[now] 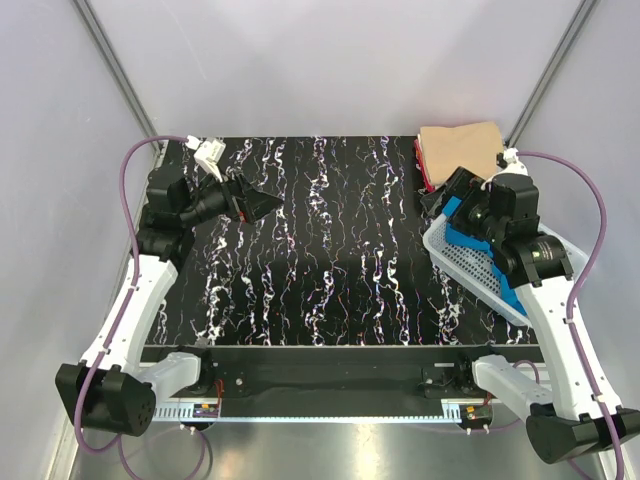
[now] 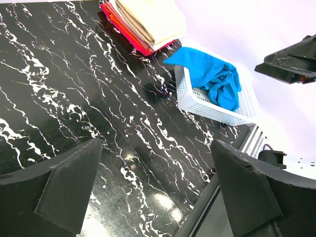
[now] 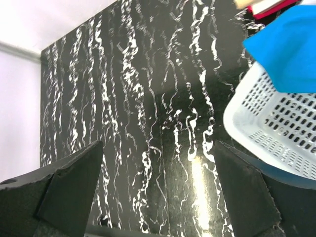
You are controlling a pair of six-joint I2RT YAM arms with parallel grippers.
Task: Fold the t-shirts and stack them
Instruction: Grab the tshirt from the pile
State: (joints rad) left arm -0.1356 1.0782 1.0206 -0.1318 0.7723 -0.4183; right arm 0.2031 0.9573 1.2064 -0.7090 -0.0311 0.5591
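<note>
The middle of the turquoise-blue t-shirt is below my right gripper and to its right in the top view, so my right gripper needs to move down and that way next, to where folds bunch up.
A turquoise-blue t-shirt [image 2: 212, 74] lies crumpled in the white perforated basket [image 2: 207, 106] at the table's right edge, one part hanging over the rim; it also shows in the top view [image 1: 470, 238] and the right wrist view [image 3: 289, 49]. A folded stack with a tan tee [image 1: 462, 148] on top of a red one [image 2: 126, 30] sits at the far right corner. My left gripper [image 1: 262, 204] is open and empty, held above the far left of the table. My right gripper [image 1: 447, 192] is open and empty, held above the basket's far end.
The black marbled table [image 1: 320, 250] spans the middle. The basket [image 1: 480, 270] overhangs the right side. Grey walls close in on the left, the back and the right. A metal rail [image 1: 320, 380] runs along the near edge.
</note>
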